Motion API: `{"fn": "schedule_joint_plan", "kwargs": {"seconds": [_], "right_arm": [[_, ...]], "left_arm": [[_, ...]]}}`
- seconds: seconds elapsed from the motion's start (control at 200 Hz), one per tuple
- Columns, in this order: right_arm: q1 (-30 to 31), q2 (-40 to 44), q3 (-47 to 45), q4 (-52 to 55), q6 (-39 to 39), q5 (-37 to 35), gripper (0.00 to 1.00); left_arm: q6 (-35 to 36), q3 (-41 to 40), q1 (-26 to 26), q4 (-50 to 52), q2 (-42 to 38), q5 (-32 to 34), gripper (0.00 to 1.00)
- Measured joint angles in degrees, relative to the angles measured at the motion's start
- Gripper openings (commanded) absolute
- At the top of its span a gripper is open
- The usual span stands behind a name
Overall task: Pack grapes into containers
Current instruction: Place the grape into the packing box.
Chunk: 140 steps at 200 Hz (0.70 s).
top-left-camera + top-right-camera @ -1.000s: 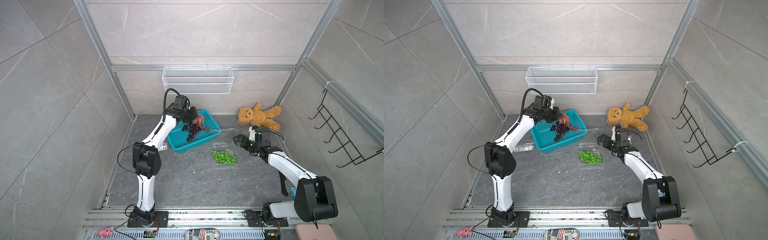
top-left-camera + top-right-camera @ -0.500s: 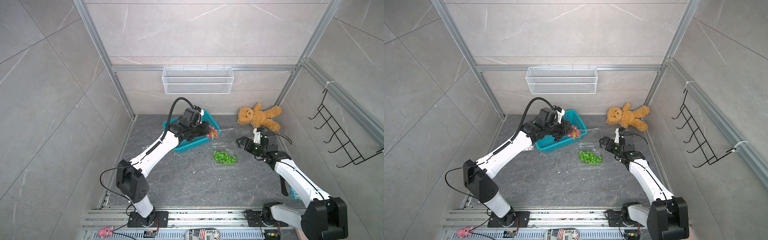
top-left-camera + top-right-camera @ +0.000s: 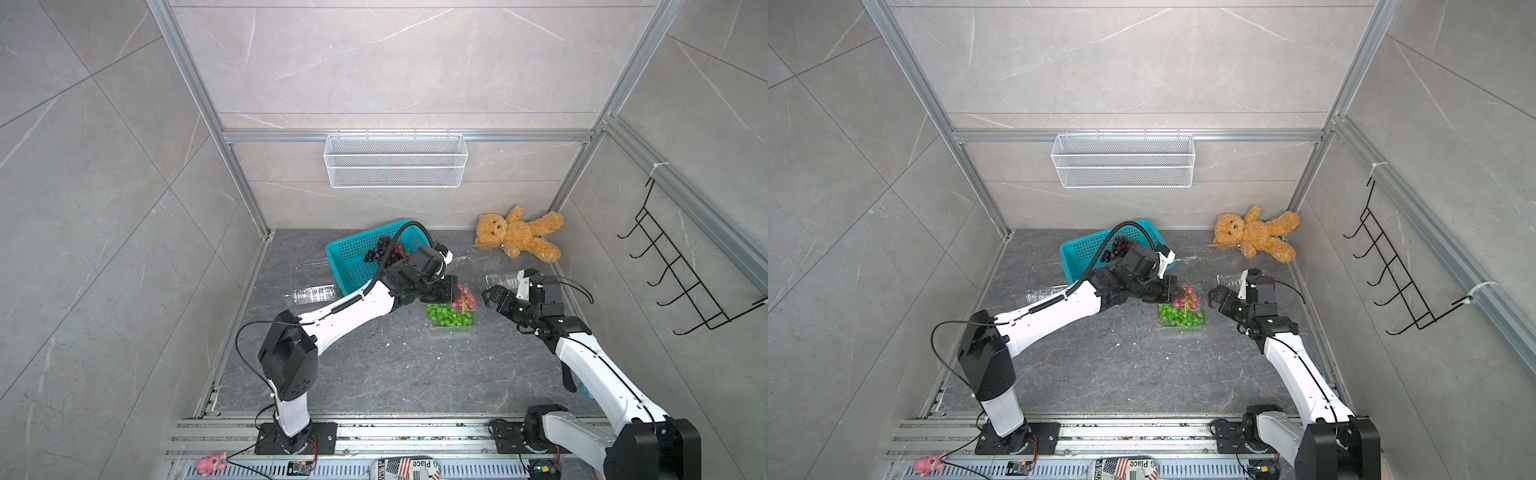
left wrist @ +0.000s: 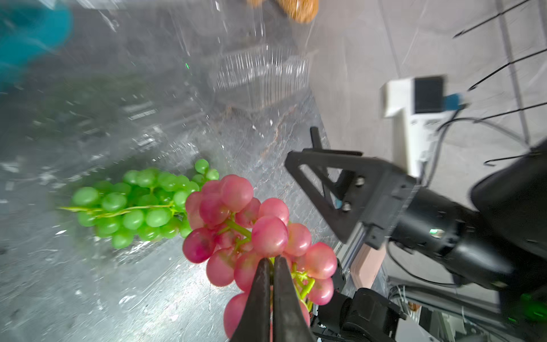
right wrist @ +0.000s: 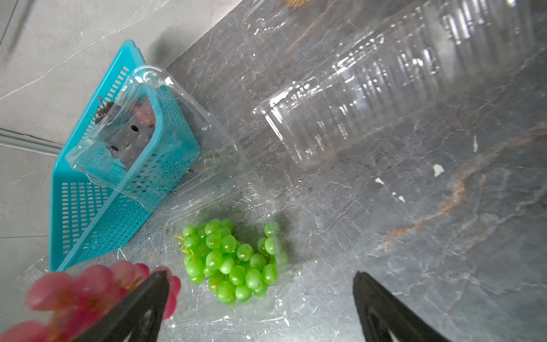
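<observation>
My left gripper moves down onto the far side of the green grapes next and releases the reddish-pink bunch's stem, as that bunch hangs over the container's far edge.
My left gripper (image 3: 454, 293) (image 4: 272, 262) is shut on the stem of a reddish-pink bunch of grapes (image 3: 464, 300) (image 4: 245, 225). The bunch hangs over the far edge of an open clear container (image 3: 453, 329) (image 5: 236, 314) that holds green grapes (image 3: 449, 316) (image 5: 233, 260). Its lid (image 5: 154, 88) stands up against the teal basket. Dark grapes (image 3: 379, 251) lie in that basket. My right gripper (image 3: 492, 299) (image 5: 260, 277) is open and empty, just right of the container. An empty ribbed container (image 5: 384, 74) (image 3: 500, 281) lies behind it.
A teal basket (image 3: 353, 253) stands tilted at the back left. Another clear container (image 3: 313, 293) lies left of my left arm. A teddy bear (image 3: 519, 235) sits in the back right corner. A white wire basket (image 3: 395, 166) hangs on the back wall.
My left arm has swung right from the teal basket, carrying the pink bunch to the container with green grapes. The right gripper has drawn back slightly and stayed open.
</observation>
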State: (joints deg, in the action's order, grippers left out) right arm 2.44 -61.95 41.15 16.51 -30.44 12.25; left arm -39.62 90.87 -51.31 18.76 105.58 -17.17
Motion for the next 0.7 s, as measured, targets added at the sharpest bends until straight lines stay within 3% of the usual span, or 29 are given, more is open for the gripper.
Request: {"fn": "schedule_joint_plan", "kwargs": {"seconds": [0.294,0.699], "right_arm": [[-3.89,0.72,-2.05,-0.04,0.00,1.95,0.99],[-5.75,0.39,-3.32,-1.55,-0.11,4.07,0.99]], "left_arm": [[1.88,6.54,-0.20,-0.52,10.67,-2.99,0.00],[7.43,14.62,-0.20,2.34,15.67,-5.60,0.00]]}}
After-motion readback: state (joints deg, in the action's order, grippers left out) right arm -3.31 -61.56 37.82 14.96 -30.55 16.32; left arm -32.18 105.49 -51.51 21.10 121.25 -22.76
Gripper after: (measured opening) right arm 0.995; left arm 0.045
